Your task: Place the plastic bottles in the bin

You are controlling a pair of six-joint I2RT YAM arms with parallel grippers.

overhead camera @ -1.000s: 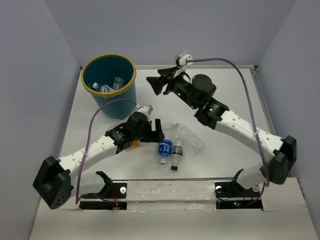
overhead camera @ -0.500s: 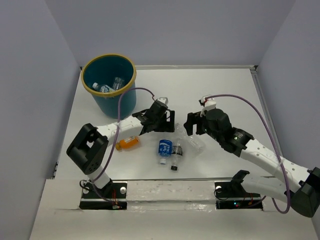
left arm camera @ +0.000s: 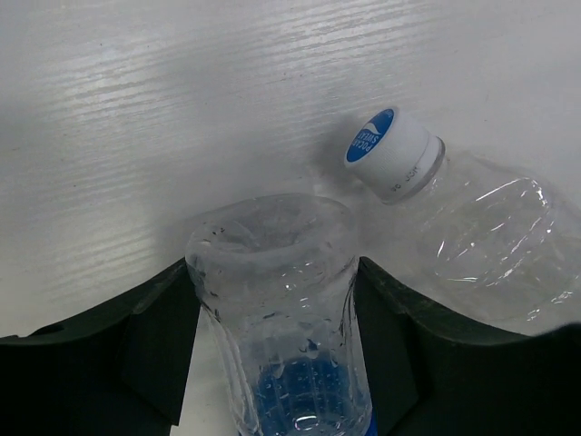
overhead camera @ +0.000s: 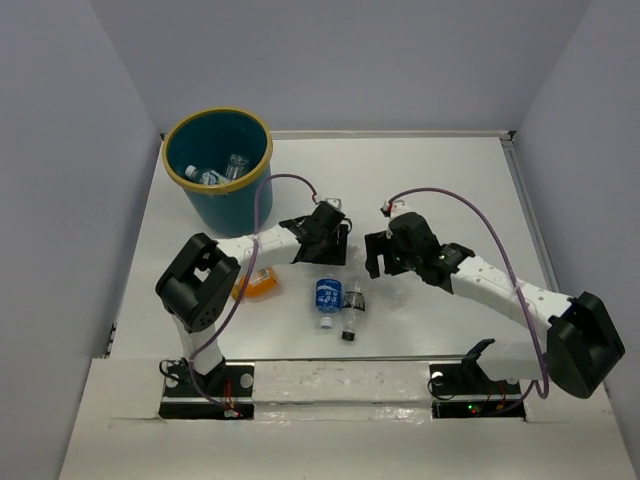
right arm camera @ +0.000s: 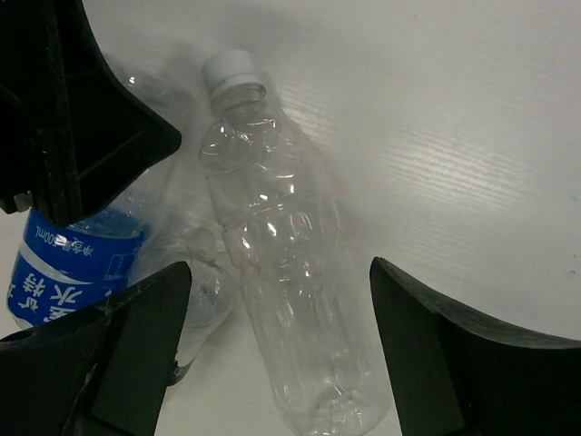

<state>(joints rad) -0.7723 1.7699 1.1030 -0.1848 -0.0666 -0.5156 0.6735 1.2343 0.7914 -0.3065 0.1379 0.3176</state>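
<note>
The clear bottle with the white cap lies below, between my right gripper's open fingers, so they need to move down and toward the white cap and close on the white-capped bottle's upper body (right arm camera: 270, 202).
My left gripper (left arm camera: 274, 272) is shut on a clear plastic bottle with a blue label (left arm camera: 277, 309), both jaws pressed against its sides. In the top view this bottle (overhead camera: 328, 295) lies mid-table, below the left gripper (overhead camera: 325, 248). My right gripper (right arm camera: 280, 268) is open, with a jaw on each side of a clear white-capped bottle (right arm camera: 290, 272) lying on the table, touching neither side. The same bottle (left arm camera: 481, 236) shows in the left wrist view. A small dark-capped bottle (overhead camera: 350, 312) and an orange bottle (overhead camera: 262, 285) lie nearby. The teal bin (overhead camera: 243, 205) stands far left.
Bottles (overhead camera: 215, 173) lie inside the bin. In the right wrist view the left gripper's black body (right arm camera: 73, 109) sits close beside the right one, over the blue-label bottle (right arm camera: 77, 263). Purple cables loop over both arms. Walls enclose the table on three sides.
The left gripper swung from the orange bottle to the middle and shut on the blue-label bottle. The right arm came down from the far side to straddle the clear bottle.
</note>
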